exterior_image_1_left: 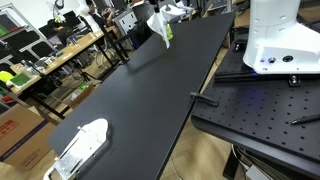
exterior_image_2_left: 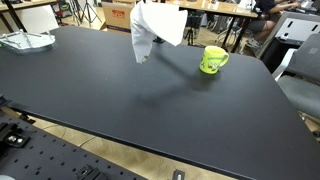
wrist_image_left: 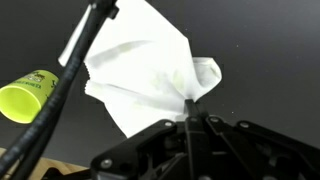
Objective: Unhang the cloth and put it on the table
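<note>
My gripper moves away from the lime-green mug (exterior_image_2_left: 213, 60) toward the plastic container next, then down over bare tabletop to let go of the cloth, which still dangles midair.
A white cloth (wrist_image_left: 150, 65) hangs bunched from my gripper (wrist_image_left: 190, 108), whose fingers are shut on one corner of it. In both exterior views the cloth (exterior_image_1_left: 160, 25) (exterior_image_2_left: 155, 30) dangles in the air above the far part of the black table (exterior_image_2_left: 120, 100), its lower end well above the surface. The gripper itself is mostly cut off at the top of both exterior views. A lime-green mug (exterior_image_2_left: 213, 60) stands on the table next to the cloth and also shows in the wrist view (wrist_image_left: 28, 95).
A clear plastic container (exterior_image_1_left: 80, 148) (exterior_image_2_left: 25, 40) lies at one table corner. The white robot base (exterior_image_1_left: 275, 40) stands on a perforated black plate (exterior_image_1_left: 260, 110) beside the table. A black cable (wrist_image_left: 70, 85) crosses the wrist view. Desks and chairs stand beyond the table.
</note>
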